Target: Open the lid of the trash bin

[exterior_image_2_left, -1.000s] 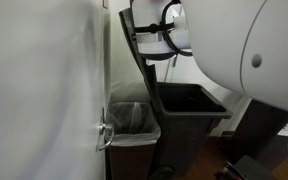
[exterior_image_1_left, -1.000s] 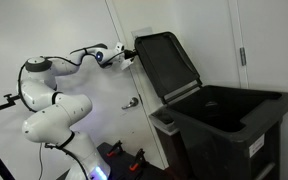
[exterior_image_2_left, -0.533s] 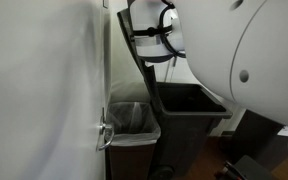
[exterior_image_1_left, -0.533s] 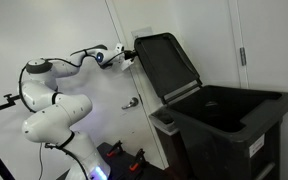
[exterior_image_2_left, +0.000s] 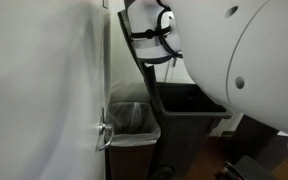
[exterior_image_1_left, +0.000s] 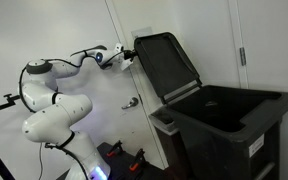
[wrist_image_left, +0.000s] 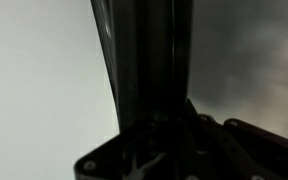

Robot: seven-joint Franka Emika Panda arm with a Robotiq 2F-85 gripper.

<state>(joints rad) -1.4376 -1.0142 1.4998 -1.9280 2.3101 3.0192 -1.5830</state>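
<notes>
The gripper will next move the lid's upper edge toward the white wall (exterior_image_2_left: 92,50) and a little down, then open to let go of it, because the lid is clear of the bin's opening.
The trash bin (exterior_image_1_left: 234,125) is a big dark grey wheelie bin, also seen in the exterior view from the door side (exterior_image_2_left: 189,105). Its lid (exterior_image_1_left: 169,62) stands swung up, nearly upright, close to the white wall; it shows edge-on from the door side (exterior_image_2_left: 134,60). My gripper (exterior_image_1_left: 131,55) is at the lid's upper outer edge, touching it. In the wrist view the lid's dark rim (wrist_image_left: 149,60) runs between the gripper's fingers (wrist_image_left: 169,135), which look closed on it. The bin's inside is open and dark.
A smaller bin with a clear plastic liner (exterior_image_2_left: 134,122) stands beside the trash bin by the wall. A metal door handle (exterior_image_1_left: 131,101) (exterior_image_2_left: 104,135) sticks out below the lid. The white robot arm (exterior_image_1_left: 54,115) stands in front of the wall.
The lid and gripper stay where they were. In the exterior view from the door side the white arm fills a little more of the right part.
</notes>
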